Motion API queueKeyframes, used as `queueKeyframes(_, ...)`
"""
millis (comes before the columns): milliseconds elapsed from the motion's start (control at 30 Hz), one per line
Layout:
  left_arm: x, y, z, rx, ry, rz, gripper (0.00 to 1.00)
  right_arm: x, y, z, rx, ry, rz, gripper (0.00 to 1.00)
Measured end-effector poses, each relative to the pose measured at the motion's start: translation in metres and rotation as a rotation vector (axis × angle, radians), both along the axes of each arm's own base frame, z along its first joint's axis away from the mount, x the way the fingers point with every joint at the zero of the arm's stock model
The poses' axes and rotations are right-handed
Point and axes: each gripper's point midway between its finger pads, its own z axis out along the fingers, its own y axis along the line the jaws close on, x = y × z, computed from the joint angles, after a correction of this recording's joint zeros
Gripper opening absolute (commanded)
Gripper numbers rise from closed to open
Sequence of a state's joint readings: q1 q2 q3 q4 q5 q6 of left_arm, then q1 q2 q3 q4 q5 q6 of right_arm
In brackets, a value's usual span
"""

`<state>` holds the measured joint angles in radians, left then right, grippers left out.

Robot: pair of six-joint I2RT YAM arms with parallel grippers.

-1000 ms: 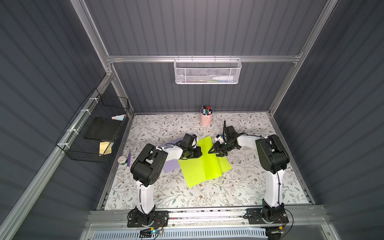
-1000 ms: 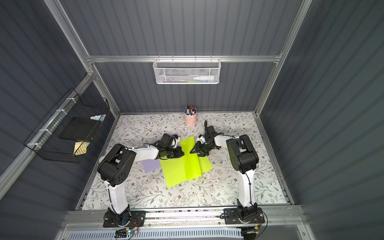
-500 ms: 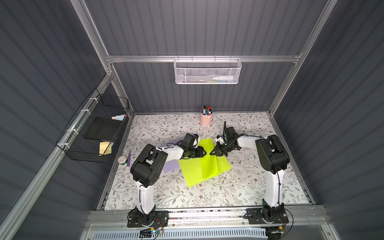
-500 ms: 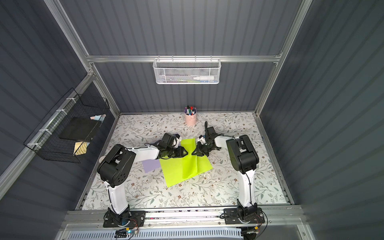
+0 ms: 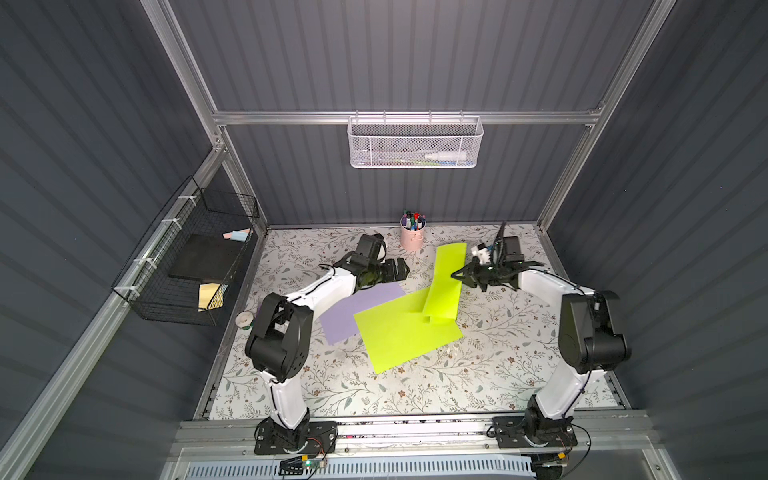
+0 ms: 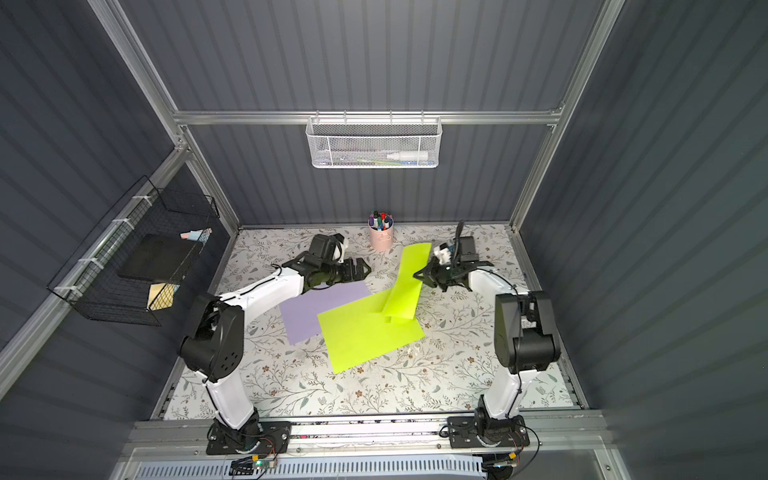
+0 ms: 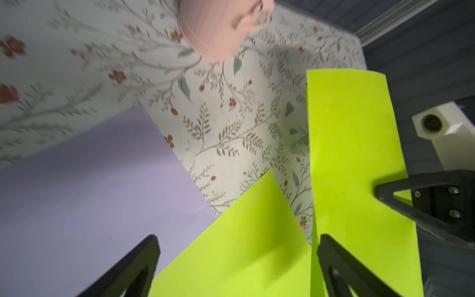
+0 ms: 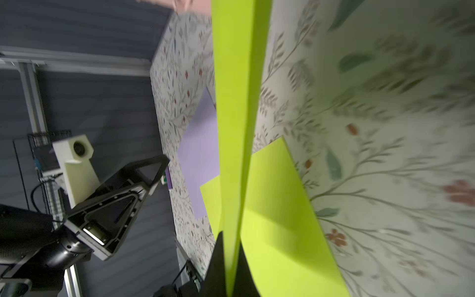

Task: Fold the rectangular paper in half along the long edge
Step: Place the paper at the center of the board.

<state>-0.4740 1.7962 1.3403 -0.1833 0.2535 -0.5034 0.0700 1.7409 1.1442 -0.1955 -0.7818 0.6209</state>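
Note:
The held paper hangs over the flat green sheet. My right gripper will next move away from that sheet, down toward the bare tabletop beside it, and release the paper.
The rectangular paper (image 5: pixel 399 336) is lime green and lies flat mid-table in both top views (image 6: pixel 365 332). A second, folded lime green sheet is held up over its far right part. My right gripper (image 5: pixel 458 276) is shut on the folded sheet's edge; in the right wrist view the sheet (image 8: pixel 236 102) runs out from between the closed jaws of that gripper (image 8: pixel 230 248). My left gripper (image 5: pixel 402 268) is open, left of the folded sheet and clear of the paper. In the left wrist view its fingers (image 7: pixel 140 264) stand wide apart over the flat sheet (image 7: pixel 244 246), holding nothing.
A lilac sheet (image 5: pixel 357 309) lies under the green paper's left side. A pink pen cup (image 5: pixel 412 237) stands at the back, just behind the folded sheet. A tape roll (image 5: pixel 244 319) sits at the left edge. Wire baskets hang on the left wall (image 5: pixel 187 257) and back wall (image 5: pixel 415 143).
My left gripper has opened, let go of the paper and drawn back to the left. The right gripper has shut on the folded paper's edge, and that separate sheet is now lifted off the flat green one.

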Motion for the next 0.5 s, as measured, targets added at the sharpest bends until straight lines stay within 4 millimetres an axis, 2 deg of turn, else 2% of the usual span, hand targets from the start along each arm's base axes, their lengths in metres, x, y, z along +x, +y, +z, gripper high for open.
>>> queueKeyframes(67, 0.002, 0.007, 0.019, -0.011, -0.04, 0.016, 0.99, 0.008, -0.042, 0.006, 0.003, -0.01, -0.109, 0.0)
queueKeyframes(133, 0.002, 0.012, 0.028, -0.014, -0.06, 0.025, 0.99, 0.009, -0.087, 0.0, -0.004, 0.012, -0.228, 0.0)
queueKeyframes(200, 0.0, 0.015, 0.023, -0.011, -0.054, 0.029, 0.99, 0.004, -0.117, -0.015, -0.012, 0.057, -0.314, 0.0)
queueKeyframes(233, -0.002, 0.017, 0.017, -0.004, -0.04, 0.03, 0.99, -0.001, -0.126, -0.025, -0.015, 0.085, -0.345, 0.0)
queueKeyframes(367, -0.012, 0.02, -0.011, 0.021, 0.024, 0.024, 0.99, -0.029, -0.135, -0.062, -0.022, 0.199, -0.398, 0.0)
queueKeyframes(500, -0.015, 0.019, -0.021, 0.021, 0.05, 0.012, 0.99, -0.048, -0.135, -0.085, -0.036, 0.274, -0.422, 0.0)
